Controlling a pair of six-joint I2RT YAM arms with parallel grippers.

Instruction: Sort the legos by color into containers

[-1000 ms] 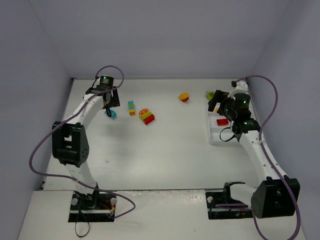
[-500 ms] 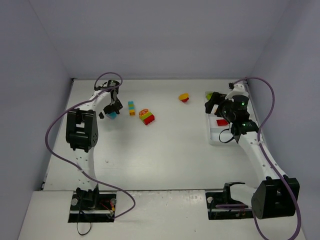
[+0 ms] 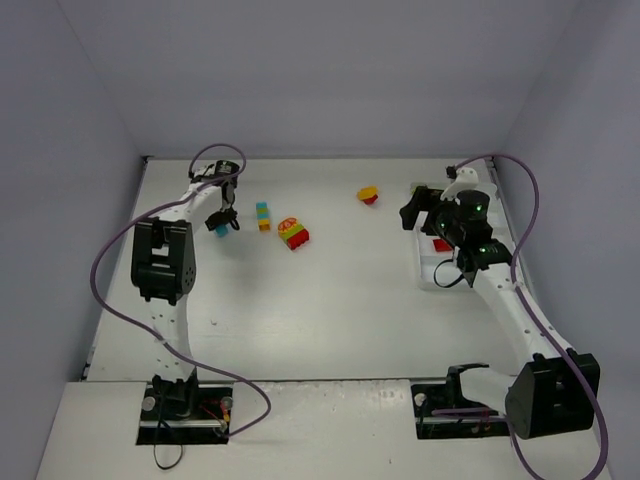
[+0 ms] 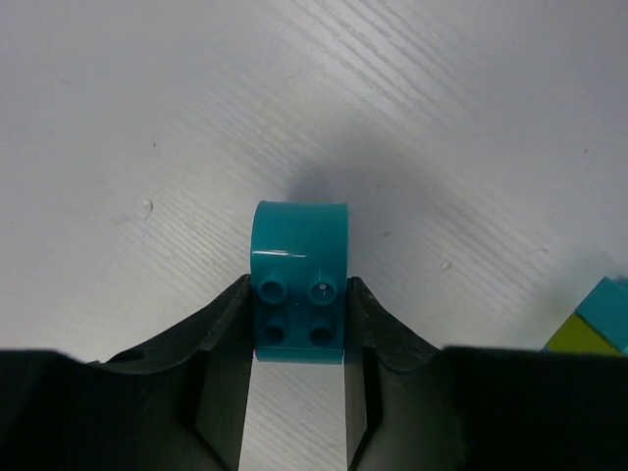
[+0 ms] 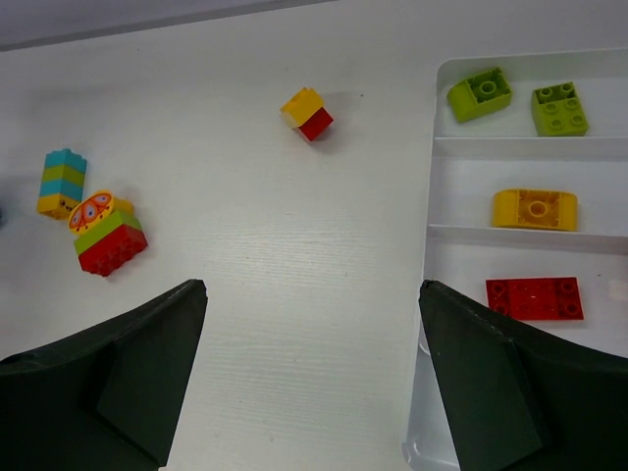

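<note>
The right gripper tilts and swings left in the top view over to the cyan brick [image 3: 221, 230] next, since that brick is held far from the tray.
My left gripper [image 4: 297, 329] is shut on a cyan brick [image 4: 299, 280] that rests on the table at the far left [image 3: 220, 229]; both fingers press its sides. My right gripper [image 5: 312, 289] hangs open over bare table just left of the white tray [image 5: 437, 196]. The tray's compartments hold two lime bricks [image 5: 480, 95], a yellow brick [image 5: 535, 208] and a red brick [image 5: 534, 298]. Loose on the table lie a yellow-and-red brick [image 5: 307, 113], a cyan-green-yellow stack [image 5: 61, 183] and a red-green stack with an orange top [image 5: 106, 235].
The tray [image 3: 440, 270] stands at the right edge by the wall. Walls close the table at the back and on both sides. The cyan-green-yellow stack [image 3: 263, 215] stands a short way right of my left gripper [image 3: 221, 220].
My left gripper has dropped onto the cyan brick and shut on it. My right gripper has drifted left and slightly forward off the tray, staying open.
</note>
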